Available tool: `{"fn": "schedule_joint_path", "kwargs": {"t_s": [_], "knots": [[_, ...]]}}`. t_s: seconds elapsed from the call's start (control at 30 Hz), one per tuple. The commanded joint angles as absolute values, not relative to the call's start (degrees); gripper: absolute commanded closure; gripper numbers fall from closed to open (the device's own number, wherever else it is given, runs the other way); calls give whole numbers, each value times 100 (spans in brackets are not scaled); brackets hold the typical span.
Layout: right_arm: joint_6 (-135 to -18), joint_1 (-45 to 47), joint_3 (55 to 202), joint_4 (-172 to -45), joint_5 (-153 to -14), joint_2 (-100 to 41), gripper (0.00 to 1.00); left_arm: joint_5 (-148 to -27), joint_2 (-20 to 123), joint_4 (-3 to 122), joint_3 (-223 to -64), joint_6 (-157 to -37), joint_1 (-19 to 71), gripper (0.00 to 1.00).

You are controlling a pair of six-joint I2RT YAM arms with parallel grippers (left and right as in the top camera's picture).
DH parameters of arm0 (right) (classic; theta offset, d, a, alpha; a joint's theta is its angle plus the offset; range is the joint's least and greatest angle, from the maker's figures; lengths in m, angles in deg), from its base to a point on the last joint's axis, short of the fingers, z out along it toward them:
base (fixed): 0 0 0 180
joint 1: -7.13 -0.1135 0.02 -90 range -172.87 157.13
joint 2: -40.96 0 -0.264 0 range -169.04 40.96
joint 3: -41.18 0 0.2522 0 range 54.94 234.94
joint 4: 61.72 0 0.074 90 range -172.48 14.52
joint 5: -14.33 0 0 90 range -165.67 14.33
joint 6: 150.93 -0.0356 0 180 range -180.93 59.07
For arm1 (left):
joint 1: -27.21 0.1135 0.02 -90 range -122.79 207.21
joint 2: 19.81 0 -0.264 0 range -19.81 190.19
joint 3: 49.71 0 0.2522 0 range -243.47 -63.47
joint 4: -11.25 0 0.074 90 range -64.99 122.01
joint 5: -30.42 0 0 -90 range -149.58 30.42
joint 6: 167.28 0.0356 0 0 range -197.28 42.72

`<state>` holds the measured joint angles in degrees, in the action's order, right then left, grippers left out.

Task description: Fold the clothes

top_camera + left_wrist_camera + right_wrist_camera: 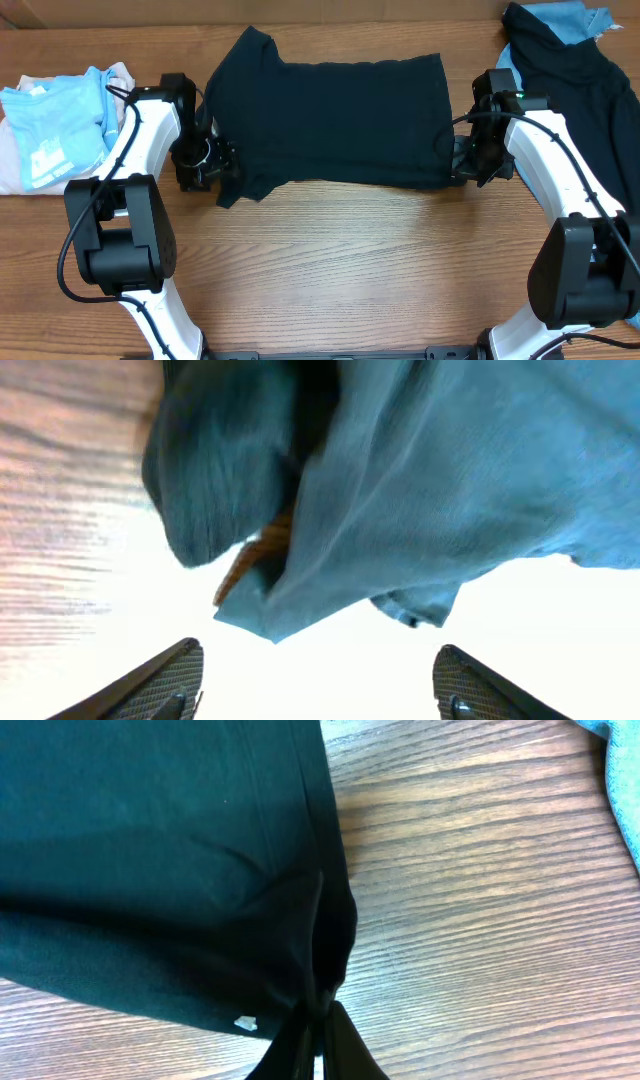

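Observation:
The right gripper carries the shirt's pinched near corner outward next. It folds it onto the shirt's flat side edge (440, 122) (295, 840) and releases, as that edge lies outward.
The black T-shirt (340, 120) lies flat across the middle of the wooden table, its sleeves to the left. My left gripper (213, 165) is open beside the shirt's near left sleeve. In the left wrist view its fingers (315, 655) stand wide apart with nothing between them, and the bunched cloth (420, 490) hangs just ahead. My right gripper (463, 165) is at the shirt's near right corner. In the right wrist view the fingers (320, 1020) are shut on that corner of the black cloth (150, 870), and a small white mark (244, 1022) shows near the edge.
A light-blue tee with white print (55, 120) lies on a pale garment at the far left. Another dark garment (580, 80) lies over a blue denim piece (570, 20) at the back right. Bare wood (350, 270) runs along the front.

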<state>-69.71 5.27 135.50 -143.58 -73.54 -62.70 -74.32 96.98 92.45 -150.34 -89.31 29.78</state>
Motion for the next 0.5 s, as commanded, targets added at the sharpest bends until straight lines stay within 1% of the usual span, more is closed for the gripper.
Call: {"fn": "schedule_joint_path", "kwargs": {"t_s": [0.0, 0.17, 0.23, 0.3, 0.37, 0.47], "knots": [[-6993, 562, 13541, -14329, -7321, -6268, 96, -7292, 9567, 9088, -14778, -8907, 2864, 25], [-6993, 562, 13541, -14334, -7321, -6268, 96, -7139, 9569, 8166, -14247, -8918, 2781, 27], [-6993, 562, 13541, -14349, -7321, -6268, 96, -7146, 9569, 7814, -14072, -8940, 2781, 30], [-6993, 562, 13541, -14351, -7321, -6268, 96, -7229, 9569, 7554, -13948, -8975, 2781, 37], [-6993, 562, 13541, -14349, -7321, -6268, 96, -7327, 9569, 7435, -13904, -8973, 2779, 50], [-6993, 562, 13541, -14345, -7321, -6268, 96, -7498, 9569, 7396, -13899, -8969, 2764, 80]]}}
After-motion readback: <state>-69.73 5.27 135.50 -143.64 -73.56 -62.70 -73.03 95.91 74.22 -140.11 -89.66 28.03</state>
